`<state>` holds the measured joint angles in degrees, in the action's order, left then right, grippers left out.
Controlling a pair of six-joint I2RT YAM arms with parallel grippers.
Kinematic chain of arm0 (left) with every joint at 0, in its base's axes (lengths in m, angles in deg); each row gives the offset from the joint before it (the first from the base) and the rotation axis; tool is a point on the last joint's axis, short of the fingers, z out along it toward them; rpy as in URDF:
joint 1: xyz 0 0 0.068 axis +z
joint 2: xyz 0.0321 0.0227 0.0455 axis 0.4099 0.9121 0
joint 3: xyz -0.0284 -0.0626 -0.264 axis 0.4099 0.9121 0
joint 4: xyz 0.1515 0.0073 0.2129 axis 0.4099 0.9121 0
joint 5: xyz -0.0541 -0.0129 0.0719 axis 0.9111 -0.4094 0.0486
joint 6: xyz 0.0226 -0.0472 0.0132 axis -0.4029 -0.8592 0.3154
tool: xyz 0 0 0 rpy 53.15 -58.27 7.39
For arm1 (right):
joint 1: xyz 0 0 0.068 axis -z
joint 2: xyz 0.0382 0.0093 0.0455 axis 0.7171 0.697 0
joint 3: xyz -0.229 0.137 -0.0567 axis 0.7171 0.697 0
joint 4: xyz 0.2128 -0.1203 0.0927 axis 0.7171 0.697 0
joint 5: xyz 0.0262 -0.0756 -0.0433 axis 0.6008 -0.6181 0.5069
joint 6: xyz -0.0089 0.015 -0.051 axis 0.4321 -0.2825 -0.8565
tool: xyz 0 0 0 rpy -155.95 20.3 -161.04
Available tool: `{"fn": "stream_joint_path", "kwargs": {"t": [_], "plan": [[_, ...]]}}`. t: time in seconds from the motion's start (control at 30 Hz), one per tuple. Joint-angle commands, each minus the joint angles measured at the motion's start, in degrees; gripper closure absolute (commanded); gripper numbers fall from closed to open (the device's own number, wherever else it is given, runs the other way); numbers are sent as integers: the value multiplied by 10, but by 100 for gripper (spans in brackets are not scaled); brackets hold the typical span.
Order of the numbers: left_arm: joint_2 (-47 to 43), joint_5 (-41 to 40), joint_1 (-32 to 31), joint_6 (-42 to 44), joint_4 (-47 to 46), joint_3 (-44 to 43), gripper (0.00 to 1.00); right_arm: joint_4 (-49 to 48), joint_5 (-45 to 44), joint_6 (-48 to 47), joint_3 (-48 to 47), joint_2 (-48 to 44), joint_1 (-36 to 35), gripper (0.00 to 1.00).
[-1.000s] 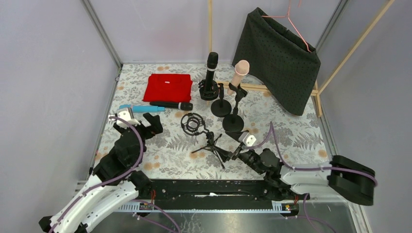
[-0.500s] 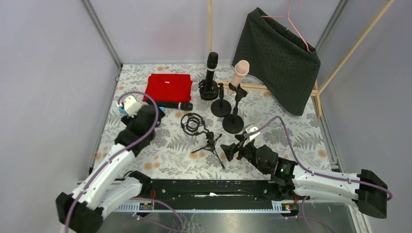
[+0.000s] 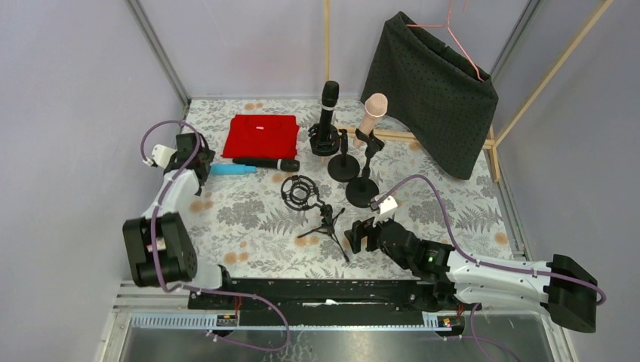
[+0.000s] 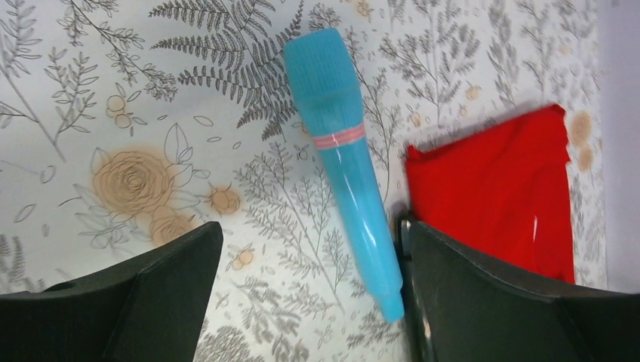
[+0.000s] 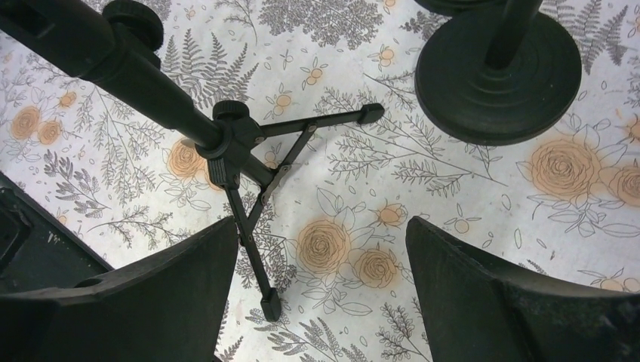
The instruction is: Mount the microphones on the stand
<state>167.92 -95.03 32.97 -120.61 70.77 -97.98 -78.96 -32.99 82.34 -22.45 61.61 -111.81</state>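
I need to lower my left gripper with a slight turn onto the blue microphone's handle by its pink band (image 4: 343, 153), because the microphone lies slanted below my open fingers.
A light blue microphone (image 3: 231, 170) lies on the floral mat, and a black microphone (image 3: 266, 164) lies just behind it. In the left wrist view the blue microphone (image 4: 344, 162) lies between my open left gripper's (image 4: 309, 302) fingers, its tail close to the right finger (image 4: 521, 302). My left gripper (image 3: 195, 160) is at its head end. Another black microphone (image 3: 328, 105) and the peach-pink microphone (image 3: 371, 113) stand upright in round-base stands. My right gripper (image 3: 361, 235) is open and empty beside the tripod stand (image 3: 326, 221). The tripod's legs (image 5: 249, 173) are in front of the right gripper (image 5: 321, 294).
A folded red cloth (image 3: 260, 136) lies behind the lying microphones and also shows in the left wrist view (image 4: 498, 196). An empty shock mount (image 3: 299, 191) tops the tripod. A round stand base (image 5: 498, 75) is near. A dark garment (image 3: 434, 90) hangs on a wooden rack at the back right.
My left arm has swung to the far left and its gripper now sits over the blue microphone. My right arm has stretched out, its gripper shifting slightly left by the tripod.
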Motion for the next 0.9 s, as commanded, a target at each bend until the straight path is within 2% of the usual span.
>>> {"fn": "stream_joint_path", "kwargs": {"t": [0.0, 0.23, 0.4, 0.6, 0.87], "plan": [[76, 33, 31, -59, -9, -71, 2, 14, -20, 47, -23, 4, -3, 12], [197, 45, 49, -111, 90, -200, 1, 13, -26, 75, -2, 6, -4, 12], [240, 64, 50, -138, 108, -233, 1, 13, -29, 82, 2, 9, -3, 11], [321, 77, 49, -173, 213, -312, 1, 14, -35, 86, 5, 19, -4, 11], [369, 92, 49, -193, 227, -333, 4, 21, -36, 93, 1, 23, -4, 11]]}}
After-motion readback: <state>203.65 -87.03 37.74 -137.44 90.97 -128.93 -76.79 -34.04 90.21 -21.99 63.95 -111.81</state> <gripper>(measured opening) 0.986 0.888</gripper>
